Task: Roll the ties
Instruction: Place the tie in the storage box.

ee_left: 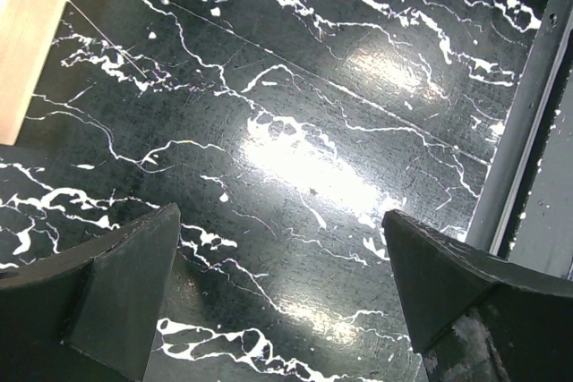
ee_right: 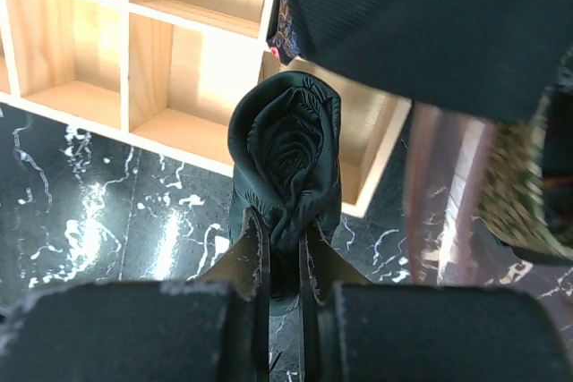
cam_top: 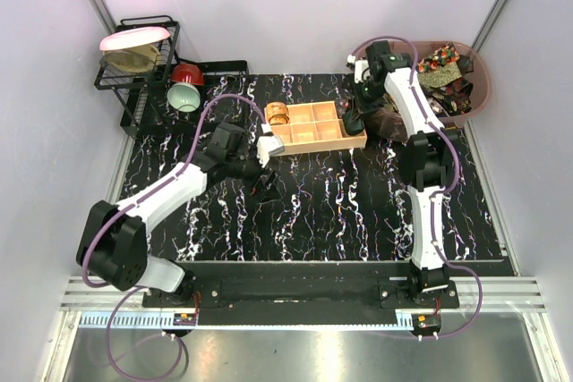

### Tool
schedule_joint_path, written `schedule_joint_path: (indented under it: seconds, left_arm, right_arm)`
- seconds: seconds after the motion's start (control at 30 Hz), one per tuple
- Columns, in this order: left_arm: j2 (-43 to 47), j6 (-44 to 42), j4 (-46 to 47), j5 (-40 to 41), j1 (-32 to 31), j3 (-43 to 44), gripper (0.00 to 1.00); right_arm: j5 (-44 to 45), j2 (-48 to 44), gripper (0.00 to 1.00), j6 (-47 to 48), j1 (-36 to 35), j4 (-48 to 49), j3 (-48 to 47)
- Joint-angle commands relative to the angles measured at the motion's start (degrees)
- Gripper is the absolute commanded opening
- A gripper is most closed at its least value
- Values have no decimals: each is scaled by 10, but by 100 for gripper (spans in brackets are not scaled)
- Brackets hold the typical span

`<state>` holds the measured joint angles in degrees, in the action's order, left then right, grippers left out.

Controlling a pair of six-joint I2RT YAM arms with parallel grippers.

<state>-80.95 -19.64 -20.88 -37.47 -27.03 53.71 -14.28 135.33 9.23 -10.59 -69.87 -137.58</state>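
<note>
The near section of the box beside the pink basin shows bare wood, so I should lower my right gripper into that space next and let go of the dark green roll.
A rolled-up dark green tie (ee_right: 286, 145) hangs over the near right compartment of the tan wooden box (ee_right: 192, 136). My right gripper (ee_right: 282, 221) is shut on the roll's lower part. From above, that gripper (cam_top: 352, 123) points down at the box's right end. One gold patterned roll (cam_top: 277, 114) sits in the box's far left compartment. More patterned ties (cam_top: 443, 73) lie heaped in the pink basin (cam_top: 481, 87). My left gripper (ee_left: 279, 214) stands open over bare mat, holding nothing, in front of the box's left end (cam_top: 265, 187).
A black dish rack (cam_top: 134, 69) with a pink plate, a red bowl (cam_top: 186, 73) and a pale green bowl (cam_top: 182, 96) stands at the back left. Dark fabric (ee_right: 430, 24) hangs close above the right wrist camera. The mat's metal edge (ee_left: 528, 114) runs along the right of the left wrist view.
</note>
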Motion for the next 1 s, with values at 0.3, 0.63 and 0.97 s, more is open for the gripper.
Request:
schedule_joint_path:
  seconds: [0.3, 0.63, 0.97]
  left_arm:
    - [41, 26, 30, -43, 14, -26, 99]
    - [40, 32, 26, -50, 17, -28, 99]
    - [38, 36, 25, -59, 18, -32, 99]
  right_arm:
    - [58, 42, 0, 3, -12, 6, -23]
    - [44, 88, 0, 4, -12, 8, -42]
    - [73, 94, 0, -4, -22, 30, -47]
